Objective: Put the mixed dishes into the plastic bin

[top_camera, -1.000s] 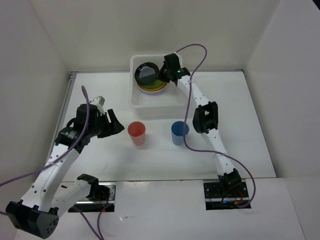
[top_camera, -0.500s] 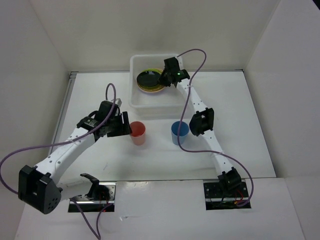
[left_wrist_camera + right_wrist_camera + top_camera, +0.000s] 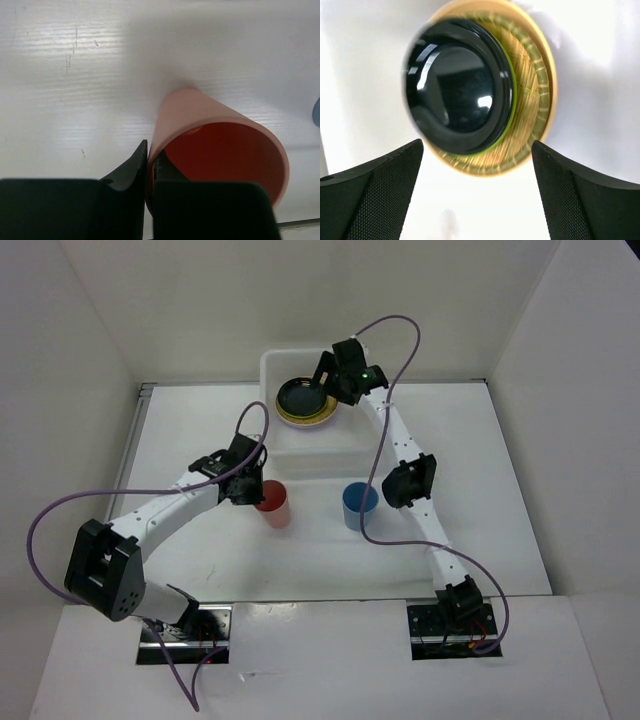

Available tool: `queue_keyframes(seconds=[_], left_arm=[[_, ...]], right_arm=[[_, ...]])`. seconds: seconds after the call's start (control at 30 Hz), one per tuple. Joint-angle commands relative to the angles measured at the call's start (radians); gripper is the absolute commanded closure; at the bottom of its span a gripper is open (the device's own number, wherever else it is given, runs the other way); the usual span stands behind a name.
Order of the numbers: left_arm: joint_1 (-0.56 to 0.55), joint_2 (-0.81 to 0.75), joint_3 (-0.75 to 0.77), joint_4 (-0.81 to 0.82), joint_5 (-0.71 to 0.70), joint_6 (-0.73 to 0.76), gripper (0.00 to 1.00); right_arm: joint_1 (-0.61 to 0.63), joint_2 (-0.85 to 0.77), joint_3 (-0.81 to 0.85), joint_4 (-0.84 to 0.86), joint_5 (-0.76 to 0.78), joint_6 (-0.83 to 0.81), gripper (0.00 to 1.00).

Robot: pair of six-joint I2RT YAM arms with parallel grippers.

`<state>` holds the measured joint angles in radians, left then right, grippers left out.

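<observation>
My left gripper raises the coral-red cup over the bin's near side next, lowers it onto the bare bottom before the plates, outward of it, and releases.
The coral-red cup [image 3: 275, 504] stands upright on the table in front of the plastic bin [image 3: 268, 368]. My left gripper [image 3: 252, 490] is shut on the cup's rim [image 3: 220, 150], with one finger [image 3: 131, 167] outside the wall and the other inside. The blue cup [image 3: 358, 504] stands free to its right. In the bin, a glossy black plate [image 3: 300, 397] lies on a woven tan plate [image 3: 318, 418]; a lime green edge [image 3: 513, 90] peeks out between them. My right gripper [image 3: 326, 382] hangs open just above the black plate [image 3: 460, 100], holding nothing.
White walls close in the table on the left, back and right. The bin's near wall [image 3: 310, 455] lies right behind the two cups. The right arm's forearm [image 3: 405, 480] runs beside the blue cup. Purple cables loop over both arms.
My left gripper reached right to the coral-red cup and closed on its rim. My right gripper lowered the black plate onto the stack in the bin, let go and opened wide.
</observation>
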<state>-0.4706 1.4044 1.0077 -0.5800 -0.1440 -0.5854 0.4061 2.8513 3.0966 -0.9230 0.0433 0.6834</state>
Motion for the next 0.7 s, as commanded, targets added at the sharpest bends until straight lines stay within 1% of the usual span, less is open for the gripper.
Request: queue_keyframes(seconds=[0.0,0.03,0.07,0.1,0.13,0.17,0.23,0.3,0.33,0.4,0.43,0.47,0.5,0.53,0.57,0.6,0.67], left_arm=[[-0.028,0.005,0.074,-0.021,-0.052,0.024,1.0],[-0.028,0.005,0.086,-0.043,-0.052,0.035,1.0],[-0.039,-0.008,0.118,-0.066,-0.066,0.035,1.0],[-0.039,-0.022,0.135,-0.116,-0.066,0.044,1.0],[-0.051,-0.057,0.153,-0.138,-0.075,0.044,1.0],[-0.051,-0.079,0.198,-0.171,-0.075,0.055,1.0],[-0.051,-0.123,0.267,-0.201,-0.063,0.064,1.0],[-0.051,-0.124,0.362,-0.237,-0.054,0.09,1.0],[-0.051,-0.083,0.479,-0.251,-0.054,0.108,1.0],[-0.051,-0.018,0.602,-0.29,-0.122,0.159,1.0],[-0.051,0.058,0.659,-0.3,-0.134,0.179,1.0],[-0.025,0.102,0.772,-0.322,-0.134,0.208,1.0],[-0.025,0.181,0.825,-0.322,-0.144,0.217,1.0],[-0.013,0.217,0.873,-0.333,-0.153,0.217,1.0],[-0.013,0.25,0.916,-0.333,-0.154,0.231,1.0],[-0.002,0.313,0.99,-0.333,-0.154,0.245,1.0],[0.015,0.376,1.057,-0.322,-0.164,0.26,1.0]], right_arm=[[0.005,-0.272,0.042,-0.058,0.078,-0.117,0.06],[0.005,-0.305,0.042,-0.077,0.087,-0.13,0.05],[0.005,-0.372,0.042,-0.094,0.125,-0.14,0.03],[0.005,-0.406,0.042,-0.134,0.153,-0.149,0.03],[0.014,-0.438,0.042,-0.157,0.183,-0.15,0.01],[0.014,-0.496,0.042,-0.178,0.231,-0.15,0.01],[0.014,-0.544,0.042,-0.238,0.242,-0.15,0.01],[0.014,-0.599,0.042,-0.278,0.242,-0.15,0.01],[0.014,-0.613,0.042,-0.319,0.242,-0.14,0.01],[0.023,-0.65,0.042,-0.365,0.254,-0.14,0.01],[0.023,-0.661,0.042,-0.379,0.263,-0.169,0.01],[0.045,-0.676,0.028,-0.379,0.263,-0.182,0.01],[0.06,-0.726,-0.011,-0.379,0.292,-0.182,0.01],[0.092,-0.747,-0.012,-0.379,0.314,-0.182,0.01],[0.102,-0.763,-0.012,-0.379,0.314,-0.182,0.01],[0.102,-0.788,-0.012,-0.379,0.329,-0.182,0.01],[0.102,-0.877,-0.084,-0.379,0.329,-0.173,0.01]])
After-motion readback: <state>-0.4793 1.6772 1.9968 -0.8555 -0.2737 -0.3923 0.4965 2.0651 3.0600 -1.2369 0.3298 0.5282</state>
